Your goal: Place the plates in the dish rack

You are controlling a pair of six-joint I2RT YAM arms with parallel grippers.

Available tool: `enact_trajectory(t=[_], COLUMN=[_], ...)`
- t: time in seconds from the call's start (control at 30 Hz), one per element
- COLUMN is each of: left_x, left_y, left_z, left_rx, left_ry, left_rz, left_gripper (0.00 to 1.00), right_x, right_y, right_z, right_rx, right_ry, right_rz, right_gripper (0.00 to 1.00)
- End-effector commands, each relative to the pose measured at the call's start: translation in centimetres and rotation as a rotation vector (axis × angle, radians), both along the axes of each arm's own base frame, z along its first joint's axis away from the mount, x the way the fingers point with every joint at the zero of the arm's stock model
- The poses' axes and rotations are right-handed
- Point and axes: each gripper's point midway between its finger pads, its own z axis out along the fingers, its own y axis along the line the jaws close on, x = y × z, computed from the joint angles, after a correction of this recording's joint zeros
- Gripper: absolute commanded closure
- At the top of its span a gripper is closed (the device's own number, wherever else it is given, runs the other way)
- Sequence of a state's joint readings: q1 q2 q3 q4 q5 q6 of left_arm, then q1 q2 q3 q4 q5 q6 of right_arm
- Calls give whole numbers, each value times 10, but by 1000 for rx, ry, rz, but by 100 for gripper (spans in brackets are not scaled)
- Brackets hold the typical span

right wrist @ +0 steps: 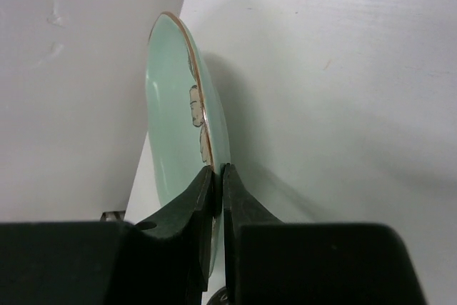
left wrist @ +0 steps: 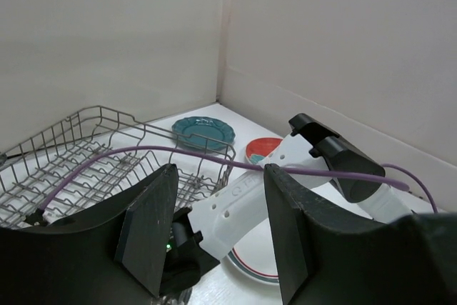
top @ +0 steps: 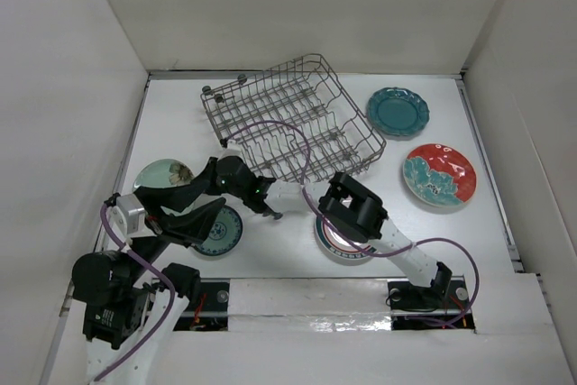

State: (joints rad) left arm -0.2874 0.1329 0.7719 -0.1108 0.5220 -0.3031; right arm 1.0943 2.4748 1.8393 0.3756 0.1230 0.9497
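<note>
The pale green plate should go up, outward and to the right in the top view, then down, and my right gripper will release it in the rack's far corner (top: 325, 96) because the slots there are empty.
My right arm reaches across to the far left. My right gripper (top: 191, 179) (right wrist: 218, 169) is shut on the rim of the pale green plate (top: 155, 172) (right wrist: 171, 105), near the left wall. My left gripper (top: 216, 209) (left wrist: 218, 176) is open and empty, above the small white teal-patterned plate (top: 225, 236) and pointing right. The ringed plate (top: 338, 245) (left wrist: 250, 266) lies under the right arm's elbow. The scalloped teal plate (top: 398, 112) (left wrist: 203, 132) and the floral plate (top: 439, 174) (left wrist: 263, 149) lie at the right. The dish rack (top: 288, 119) (left wrist: 78, 155) holds no plates.
The right arm's white forearm (left wrist: 243, 198) crosses just in front of my left gripper, with its purple cable (top: 270, 125) arching over the rack's near corner. White walls close in the table on the left, back and right.
</note>
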Motion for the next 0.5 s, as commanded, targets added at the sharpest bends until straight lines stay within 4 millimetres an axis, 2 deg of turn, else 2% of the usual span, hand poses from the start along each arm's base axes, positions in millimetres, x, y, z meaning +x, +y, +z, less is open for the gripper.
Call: enact_trajectory(t=[0.0,0.1,0.3,0.4,0.43,0.47], left_x=[-17,-20,-31,-34,-34,-35], left_y=[4,4,7,8,8,8], left_z=[23,27,42,47,47,48], left_rx=[-9,-14,-25,-29,-28,-29], left_ry=[-77,-83,-110,-118,-115,-114], left_rz=[-9,-10,-11,-12,-12,-13], left_gripper=[52,52,52,53,53,53], right_x=[-9,-16,-20,-14,-17,-5], right_y=[6,4,-8,-19,-23,-33], right_z=[164,189,224,241,253,258], right_rx=[372,444,543,597,626,644], right_ry=[-145,-143,-130,-128,-129,-127], right_rz=[50,79,88,90,96,76], right_gripper=[100,100,100,100,100,100])
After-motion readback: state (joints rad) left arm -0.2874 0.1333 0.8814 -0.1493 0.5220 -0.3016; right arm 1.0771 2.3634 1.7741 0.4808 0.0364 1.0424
